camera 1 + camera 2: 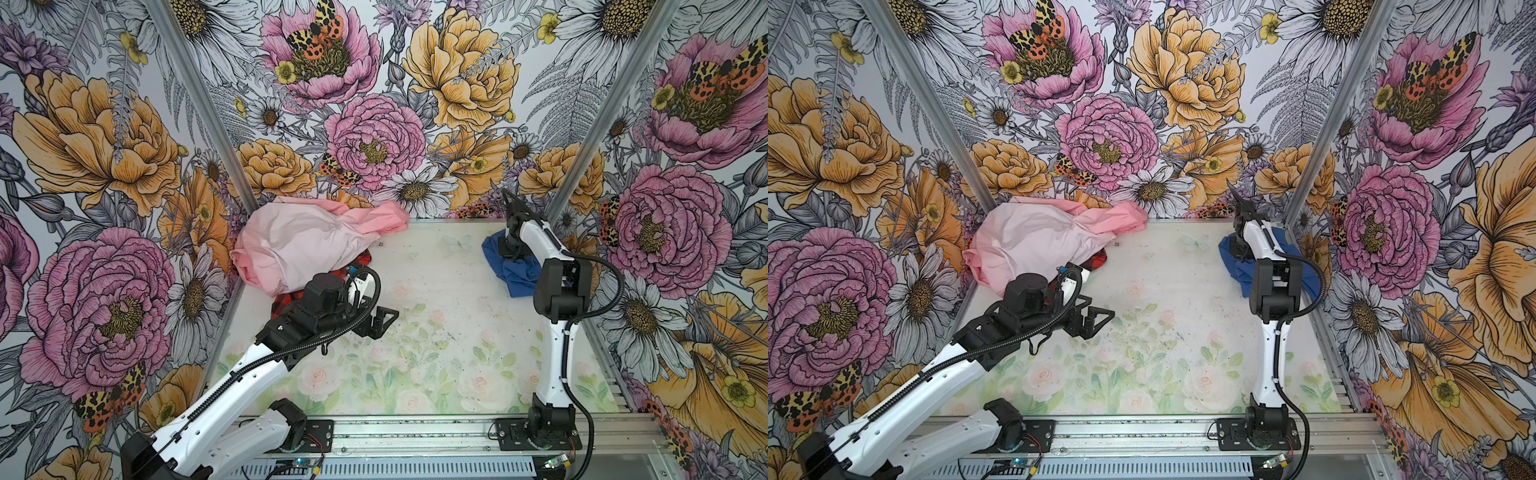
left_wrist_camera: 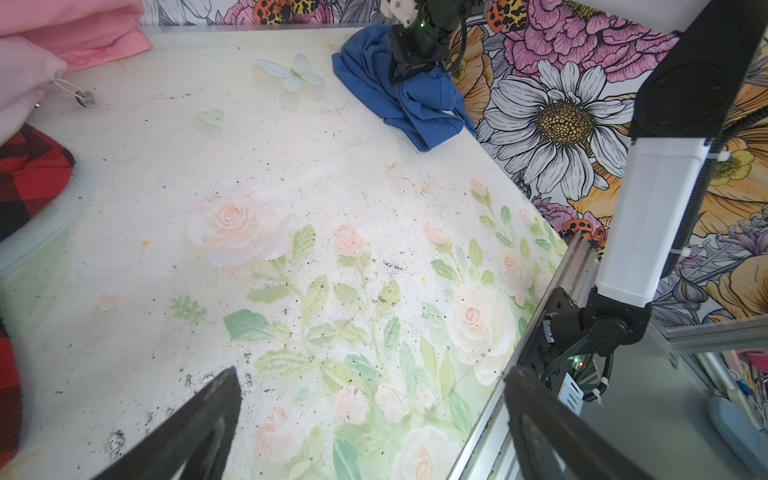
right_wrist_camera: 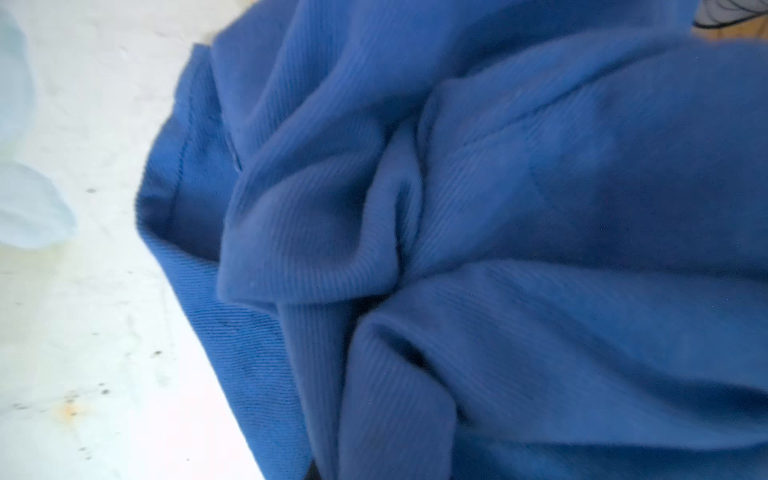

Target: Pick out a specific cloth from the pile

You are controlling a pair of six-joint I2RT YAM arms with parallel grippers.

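Observation:
The clear tabletop lies between my right gripper and the pile and has room to spread the blue cloth. I will turn my right gripper to face the pile and release the blue cloth there.
The cloth (image 1: 515, 276) (image 1: 1239, 270) (image 2: 415, 106) is royal blue and lies crumpled at the back right of the table, by the right wall and apart from the pile. My right gripper (image 1: 509, 253) (image 1: 1239, 251) (image 2: 409, 72) points down into it; its fingertips are buried in the fabric. In the right wrist view the cloth (image 3: 498, 208) fills the picture, its folds gathered to a pinch at the jaws. The pile, a big pale pink sheet (image 1: 299, 245) (image 1: 1034, 241) over a red-and-black checked cloth (image 1: 286, 301) (image 2: 29, 178), sits at the back left. My left gripper (image 1: 384, 320) (image 1: 1096, 318) (image 2: 370, 372) hangs open and empty over the table's middle.
Flower-printed walls close the table on the left, back and right. An aluminium rail (image 1: 415, 432) with both arm bases runs along the front edge. A cord with a small toggle (image 2: 85, 97) trails from the pink sheet onto the table.

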